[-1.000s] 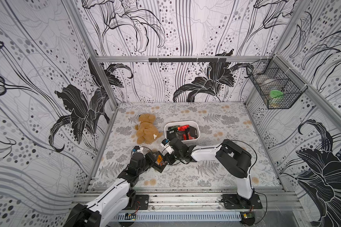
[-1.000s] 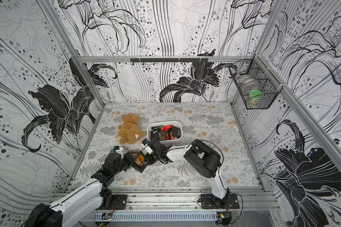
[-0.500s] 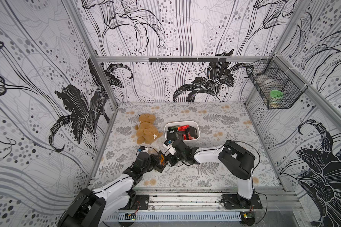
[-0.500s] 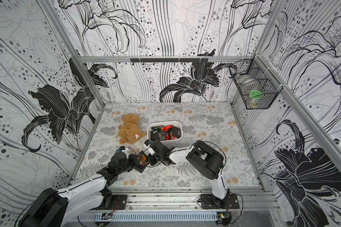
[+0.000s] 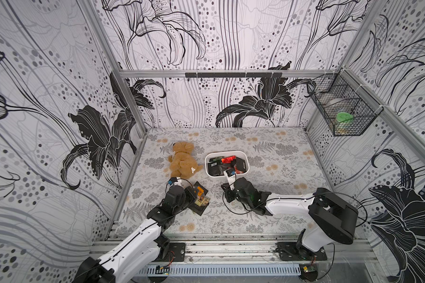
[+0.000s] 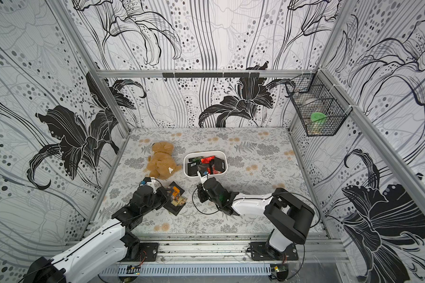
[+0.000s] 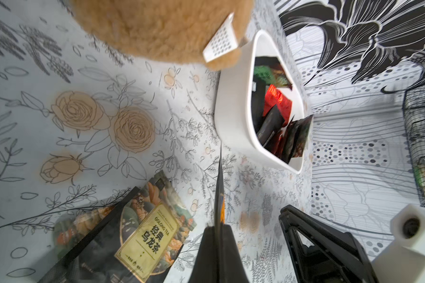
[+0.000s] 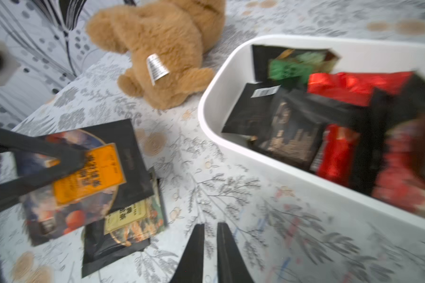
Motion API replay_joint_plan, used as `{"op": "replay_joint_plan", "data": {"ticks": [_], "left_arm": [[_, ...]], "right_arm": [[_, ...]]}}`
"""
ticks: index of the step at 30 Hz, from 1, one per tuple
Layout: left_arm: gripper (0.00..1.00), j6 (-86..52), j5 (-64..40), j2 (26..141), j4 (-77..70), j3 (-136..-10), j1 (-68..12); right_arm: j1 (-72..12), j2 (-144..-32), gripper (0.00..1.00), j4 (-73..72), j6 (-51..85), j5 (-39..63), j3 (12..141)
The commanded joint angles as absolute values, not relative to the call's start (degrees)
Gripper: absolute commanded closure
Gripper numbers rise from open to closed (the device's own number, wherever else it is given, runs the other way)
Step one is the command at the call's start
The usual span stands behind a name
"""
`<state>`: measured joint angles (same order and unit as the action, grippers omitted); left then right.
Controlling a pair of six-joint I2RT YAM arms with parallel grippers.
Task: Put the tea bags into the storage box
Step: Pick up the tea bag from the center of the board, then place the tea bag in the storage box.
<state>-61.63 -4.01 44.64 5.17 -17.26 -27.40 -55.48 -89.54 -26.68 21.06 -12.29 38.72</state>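
Note:
The bag goes outward and across in my left gripper next, over the end to its release. The box's end [image 5: 243, 165] [image 7: 299, 158] opposite the teddy bear stands outward of my fingers.
The white storage box [image 5: 207, 163] [image 6: 185, 164] stands mid-table and holds several tea bags [image 5: 227, 160], black and red foil. In the left wrist view my left gripper [image 7: 217, 226] is shut on an orange-labelled tea bag [image 7: 219, 191], seen edge-on. Both top views show that bag [image 5: 199, 190] at the left gripper [image 5: 193, 194], above a tan-labelled tea bag [image 5: 202, 202] lying on a black one [image 5: 197, 209]. My right gripper [image 8: 210, 225] hovers over bare mat between the pile and the box. Its jaws stand a narrow gap apart with nothing between them.
A brown teddy bear [image 5: 182, 160] lies just left of the box, close behind the left gripper. A black wire basket [image 5: 341, 110] with a green-lidded jar hangs on the right wall. The right gripper [image 5: 227, 194] sits about a hand's width right of the bag pile.
The left gripper has risen a little and shut on the orange-labelled tea bag. The right gripper has drawn back from the pile toward the box.

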Motion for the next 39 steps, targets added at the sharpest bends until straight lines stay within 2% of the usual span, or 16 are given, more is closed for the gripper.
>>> {"op": "replay_joint_plan", "data": {"ticks": [1, 4, 8, 10, 14, 19, 27, 32, 39], "left_arm": [[1.0, -62.58, 1.28, 41.03, 15.25, -22.93, -27.97], [1.0, -64.47, 3.81, 39.13, 17.66, -26.18, -28.04], [1.0, -69.24, -0.45, 40.24, 7.13, -27.0, -28.23], [1.0, -70.17, -1.0, 43.96, 2.26, -29.26, -29.13], [1.0, -66.2, 3.01, 56.26, 2.44, -40.22, -34.46], [1.0, -55.85, 3.8, 75.52, 3.55, -57.3, -40.94], [1.0, -48.65, 5.09, 100.72, 16.37, -81.2, -42.45], [1.0, -46.96, 6.88, 108.46, 19.59, -87.36, -42.45], [1.0, -45.62, 8.09, 113.43, 20.0, -89.84, -42.24]], "right_arm": [[-53.95, -86.49, 0.83, -29.5, 26.66, -22.85, 34.67], [-51.73, -82.62, 0.74, -35.41, 27.78, -21.03, 29.41], [-47.09, -78.24, 0.58, -38.19, 30.47, -19.59, 24.78], [-43.22, -76.86, 0.54, -38.16, 32.87, -16.69, 23.31], [-38.93, -73.8, 0.49, -40.11, 34.2, -16.09, 19.81], [-34.33, -71.62, 0.46, -42.52, 35.35, -13.37, 16.88], [-32.7, -72.31, 0.46, -43.29, 35.17, -11.83, 16.62], [-32.71, -73.62, 0.46, -44.54, 34.35, -10.91, 17.18], [-32.72, -75.18, 0.46, -44.83, 33.6, -9.51, 18.23]]}}
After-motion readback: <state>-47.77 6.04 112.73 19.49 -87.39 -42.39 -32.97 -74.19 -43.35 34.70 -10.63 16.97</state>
